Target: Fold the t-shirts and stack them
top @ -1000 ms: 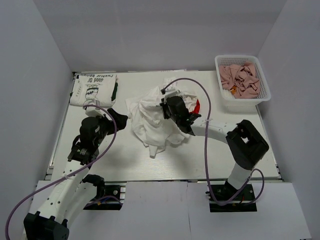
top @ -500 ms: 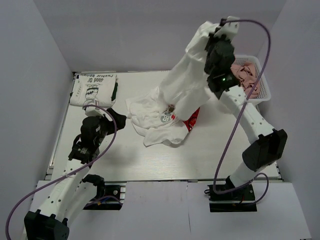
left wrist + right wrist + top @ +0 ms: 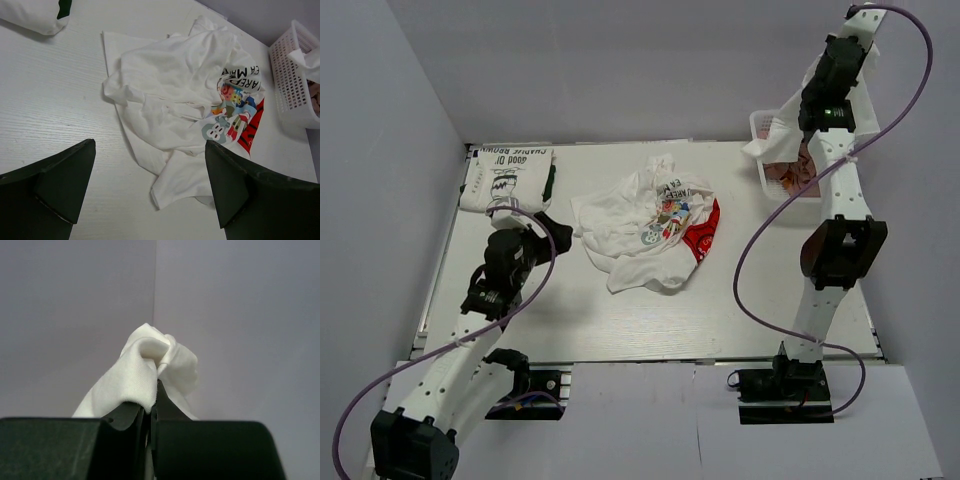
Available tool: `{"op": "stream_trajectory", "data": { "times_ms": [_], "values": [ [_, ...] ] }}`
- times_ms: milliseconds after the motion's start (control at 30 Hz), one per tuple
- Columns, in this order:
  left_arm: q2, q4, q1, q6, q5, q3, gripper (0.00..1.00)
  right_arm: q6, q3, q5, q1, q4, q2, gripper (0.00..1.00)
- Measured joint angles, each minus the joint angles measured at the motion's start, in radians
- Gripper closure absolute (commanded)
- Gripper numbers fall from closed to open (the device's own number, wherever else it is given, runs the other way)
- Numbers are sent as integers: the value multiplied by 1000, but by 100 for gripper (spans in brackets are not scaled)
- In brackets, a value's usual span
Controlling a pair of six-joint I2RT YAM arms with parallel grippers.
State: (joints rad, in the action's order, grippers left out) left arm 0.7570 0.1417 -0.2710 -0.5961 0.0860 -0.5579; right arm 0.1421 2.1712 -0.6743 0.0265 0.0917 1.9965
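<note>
The t-shirt still hangs high above, so my right gripper should next lower and tilt down over the white mesh basket to drop it in.
A crumpled pile of white t-shirts [image 3: 630, 235] lies mid-table, with a colourful cartoon print [image 3: 672, 212] and a red logo [image 3: 703, 235] showing. The left wrist view shows the same pile [image 3: 170, 85]. A folded t-shirt with green-black lettering [image 3: 508, 175] lies at the far left. My right gripper [image 3: 858, 22] is raised high at the far right, shut on a white t-shirt [image 3: 145, 370] that hangs down over the basket [image 3: 772, 138]. My left gripper [image 3: 542, 232] is open and empty, low over the table left of the pile [image 3: 149, 150].
A white mesh basket [image 3: 845, 170] with pink cloth [image 3: 788, 178] in it stands at the far right corner; it also shows in the left wrist view [image 3: 290, 85]. Grey walls enclose the table on three sides.
My right gripper has risen from the pile and swung up and right, lifting a white t-shirt clear of it to above the basket. The cartoon print now shows. The left arm has barely moved.
</note>
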Motion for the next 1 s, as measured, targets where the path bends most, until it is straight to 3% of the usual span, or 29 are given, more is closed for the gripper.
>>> {"op": "stream_trajectory", "data": {
  "times_ms": [167,300,333,367,433,567,733,867,1000],
  "values": [
    [66,-19,0,-16,-2,2,0,15,-13,45,-66,5,82,100],
    [115,-38,0,-26,-16,3,0,-21,-171,153,-95,8,78,100],
    [126,-41,0,-28,-18,2,0,-41,-233,181,-100,13,73,73],
    [137,-39,0,-30,-19,0,0,-67,-291,204,-101,17,71,56],
    [153,-30,0,-32,-23,-9,0,-122,-394,241,-100,-5,74,10],
    [163,-22,0,-32,-23,-29,0,-180,-429,360,-89,-150,88,10],
    [152,-20,0,-26,-25,-29,0,-163,-452,591,-30,-208,-24,10],
    [123,7,0,-11,-29,-31,0,-106,-545,717,148,-187,-208,10],
    [77,24,-2,-6,-39,-31,0,-63,-597,800,302,-160,-269,10]
  ]
}}
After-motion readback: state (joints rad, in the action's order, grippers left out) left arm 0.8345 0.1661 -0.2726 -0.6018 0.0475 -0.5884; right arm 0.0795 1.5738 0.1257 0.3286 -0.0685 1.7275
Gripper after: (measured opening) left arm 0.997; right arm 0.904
